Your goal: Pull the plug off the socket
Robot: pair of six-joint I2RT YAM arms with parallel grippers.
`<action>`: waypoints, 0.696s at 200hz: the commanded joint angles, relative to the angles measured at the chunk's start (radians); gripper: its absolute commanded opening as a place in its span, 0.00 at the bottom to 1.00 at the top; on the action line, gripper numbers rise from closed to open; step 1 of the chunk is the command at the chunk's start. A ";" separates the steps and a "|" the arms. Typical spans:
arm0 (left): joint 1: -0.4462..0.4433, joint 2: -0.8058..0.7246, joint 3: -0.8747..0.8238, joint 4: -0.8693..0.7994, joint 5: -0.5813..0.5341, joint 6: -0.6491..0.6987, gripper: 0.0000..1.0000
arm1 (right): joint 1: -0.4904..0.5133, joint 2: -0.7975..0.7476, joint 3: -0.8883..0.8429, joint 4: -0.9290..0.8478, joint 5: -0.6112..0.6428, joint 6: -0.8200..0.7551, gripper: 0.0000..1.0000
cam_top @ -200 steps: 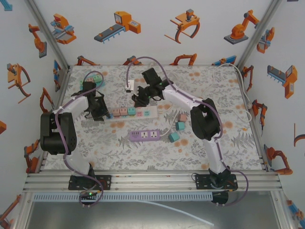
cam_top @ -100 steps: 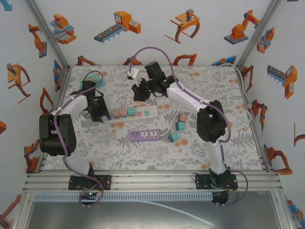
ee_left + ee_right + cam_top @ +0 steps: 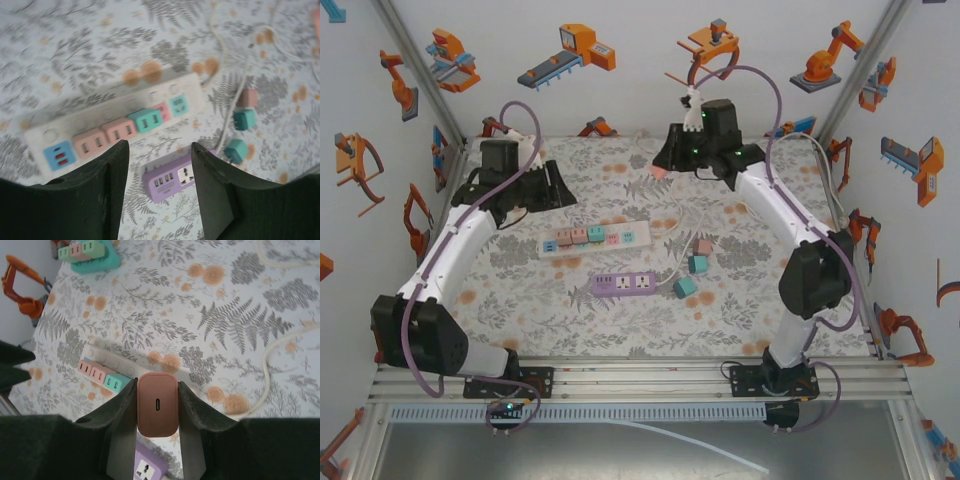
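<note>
My right gripper should go back down to the bare spot beyond the loose pink adapter and let go of the plug, as that spot is lower and nearer my base.
The plug (image 3: 157, 404), a brownish-pink adapter with a single port on its face, is clamped between the fingers of my right gripper (image 3: 157, 412), which is shut on it. In the top view that gripper (image 3: 660, 168) hangs high over the back of the table, well clear of the socket, a white power strip (image 3: 595, 238) still carrying two pink plugs and a teal one. My left gripper (image 3: 160, 192) is raised above the strip's left half, open, with nothing between its fingers; it shows in the top view too (image 3: 558, 188).
A purple power strip (image 3: 623, 284) lies in front of the white one. Three loose adapters (image 3: 698, 264) sit to its right beside a white cable (image 3: 840, 200). A teal multi-socket block (image 3: 92, 257) stands at the back left corner.
The right gripper has lifted the pink plug off the white strip and carried it up and toward the back. The left gripper has released the strip's end, opened and risen.
</note>
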 commanded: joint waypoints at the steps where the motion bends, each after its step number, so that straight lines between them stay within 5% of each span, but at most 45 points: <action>1: -0.052 -0.014 0.020 0.108 0.160 0.114 0.52 | -0.052 -0.066 -0.097 0.084 0.041 0.169 0.18; 48: -0.164 -0.020 0.014 0.189 0.291 0.225 0.57 | -0.191 -0.207 -0.410 0.241 0.130 0.343 0.18; 83: -0.204 -0.004 0.030 0.226 0.354 0.284 0.78 | -0.275 -0.274 -0.582 0.312 0.169 0.425 0.18; 139: -0.213 0.011 0.038 0.223 0.374 0.312 0.86 | -0.336 -0.240 -0.747 0.431 0.136 0.501 0.18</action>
